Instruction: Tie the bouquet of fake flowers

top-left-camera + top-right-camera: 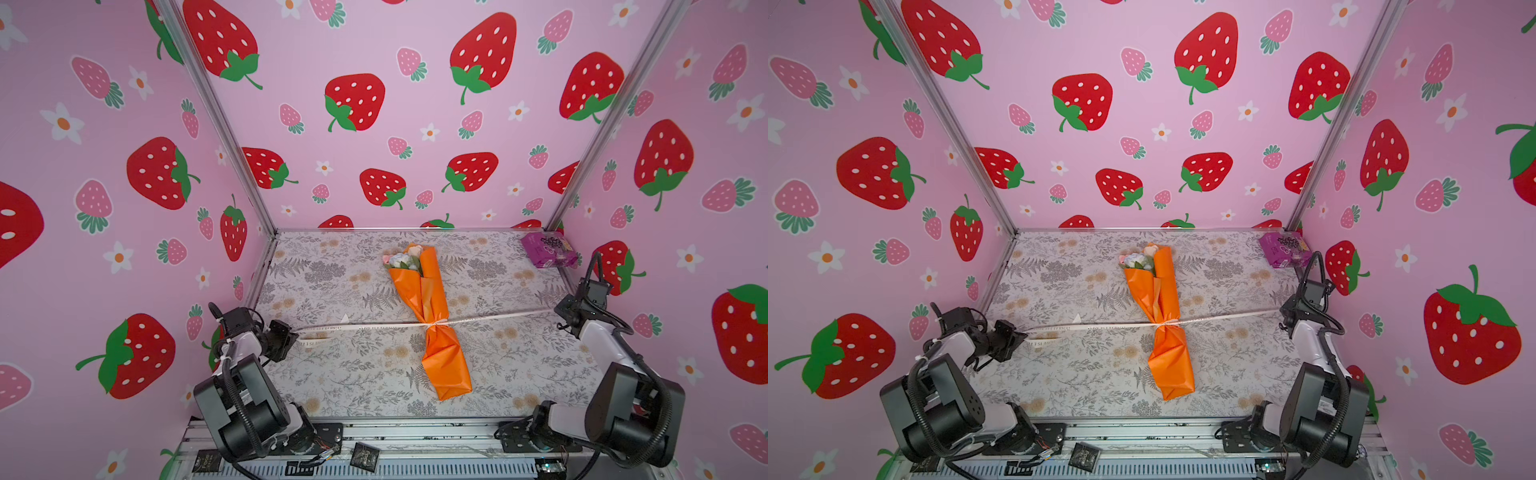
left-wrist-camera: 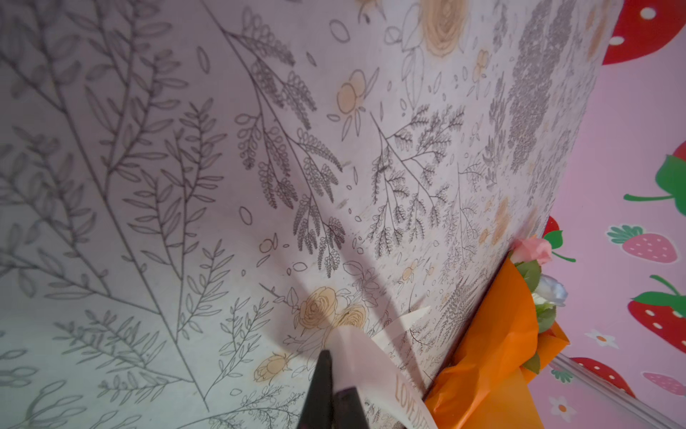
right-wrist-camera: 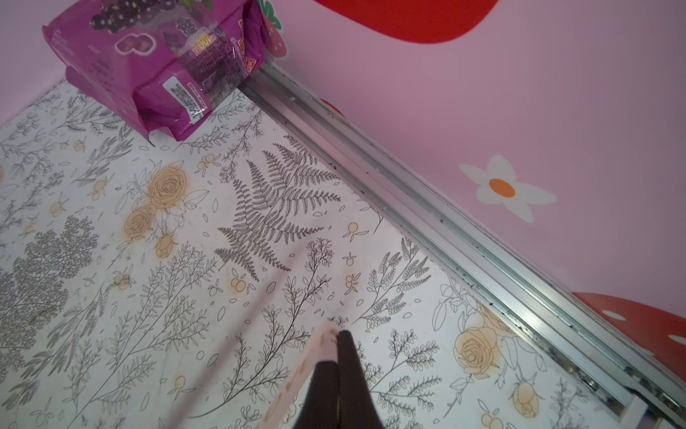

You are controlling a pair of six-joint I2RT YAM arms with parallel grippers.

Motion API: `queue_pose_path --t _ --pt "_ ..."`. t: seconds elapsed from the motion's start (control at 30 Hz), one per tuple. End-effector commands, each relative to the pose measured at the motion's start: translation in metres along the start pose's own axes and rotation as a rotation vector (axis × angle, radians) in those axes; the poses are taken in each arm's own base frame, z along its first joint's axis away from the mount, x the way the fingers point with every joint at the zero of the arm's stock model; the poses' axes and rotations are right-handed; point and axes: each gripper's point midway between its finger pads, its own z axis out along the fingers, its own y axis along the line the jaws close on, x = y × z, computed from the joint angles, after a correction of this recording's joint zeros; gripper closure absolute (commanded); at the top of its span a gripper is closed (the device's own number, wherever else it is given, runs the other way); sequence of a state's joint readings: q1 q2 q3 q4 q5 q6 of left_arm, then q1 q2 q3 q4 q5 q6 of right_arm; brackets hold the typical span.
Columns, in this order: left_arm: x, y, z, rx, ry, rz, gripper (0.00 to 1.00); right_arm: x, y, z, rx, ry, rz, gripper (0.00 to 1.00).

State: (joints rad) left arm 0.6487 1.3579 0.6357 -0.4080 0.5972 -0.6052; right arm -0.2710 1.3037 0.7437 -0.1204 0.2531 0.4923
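My left gripper has the ribbon already running tight from the bouquet's narrow part, so next it should move gently a little outward over the patterned tabletop and open to let the ribbon go.
The bouquet of fake flowers (image 1: 432,307) (image 1: 1163,311) lies mid-table in both top views, wrapped in orange paper, its pink, peach and white heads toward the back wall. A white lettered ribbon (image 1: 374,327) (image 1: 1100,327) is knotted round its narrow waist and runs taut to both sides. My left gripper (image 1: 293,332) (image 1: 1022,334) (image 2: 334,375) is shut on the ribbon (image 2: 371,356) at the table's left side. My right gripper (image 1: 559,309) (image 1: 1283,311) (image 3: 337,349) is shut on the other ribbon (image 3: 319,347) end at the right side. The left wrist view shows the bouquet (image 2: 490,356) side-on.
A small purple packet (image 1: 548,249) (image 1: 1285,249) (image 3: 148,67) lies in the back right corner. Strawberry-patterned walls close the table in on three sides, with a metal rail (image 3: 445,223) along the right edge. Both arm bases stand on the front rail (image 1: 415,432).
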Motion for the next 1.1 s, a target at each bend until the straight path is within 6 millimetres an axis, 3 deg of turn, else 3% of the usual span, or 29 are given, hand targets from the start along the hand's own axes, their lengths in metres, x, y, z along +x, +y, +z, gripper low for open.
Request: queue_pose_path --t 0.0,0.23,0.37,0.47,0.57,0.77,0.8,0.87,0.93,1.07 --pt "-0.032 -0.003 -0.013 0.027 -0.100 -0.045 1.00 -0.037 -0.024 -0.003 0.140 -0.123 0.018 1.00" --pt "-0.057 0.012 -0.029 0.031 -0.146 -0.136 1.00 -0.035 -0.039 0.005 0.246 -0.119 0.001 1.00" --pt "-0.066 0.021 -0.036 0.032 -0.170 -0.179 1.00 -0.042 -0.044 0.004 0.287 -0.139 -0.001 1.00" --pt "-0.078 0.028 -0.053 0.016 -0.221 -0.197 1.00 -0.050 -0.051 0.005 0.322 -0.150 -0.009 1.00" --pt "-0.072 0.013 -0.044 0.004 -0.189 -0.128 1.00 -0.046 -0.034 0.011 0.220 -0.117 0.000 1.00" --pt "-0.040 -0.042 -0.026 0.118 -0.072 0.076 1.00 -0.016 0.012 0.014 0.017 -0.028 -0.077 1.00" --pt "-0.034 -0.049 -0.024 0.125 -0.047 0.100 0.92 -0.013 0.020 0.014 -0.029 -0.008 -0.095 0.97" --pt "-0.025 -0.054 -0.021 0.086 -0.012 0.151 0.67 -0.007 0.031 0.012 -0.089 0.043 -0.105 0.82" --pt "-0.017 -0.059 -0.020 0.059 -0.012 0.195 0.63 -0.003 0.041 0.007 -0.136 0.082 -0.108 0.67" --pt "-0.011 -0.060 -0.033 -0.013 -0.093 0.228 0.49 -0.007 0.064 -0.019 -0.246 0.074 -0.117 0.53"
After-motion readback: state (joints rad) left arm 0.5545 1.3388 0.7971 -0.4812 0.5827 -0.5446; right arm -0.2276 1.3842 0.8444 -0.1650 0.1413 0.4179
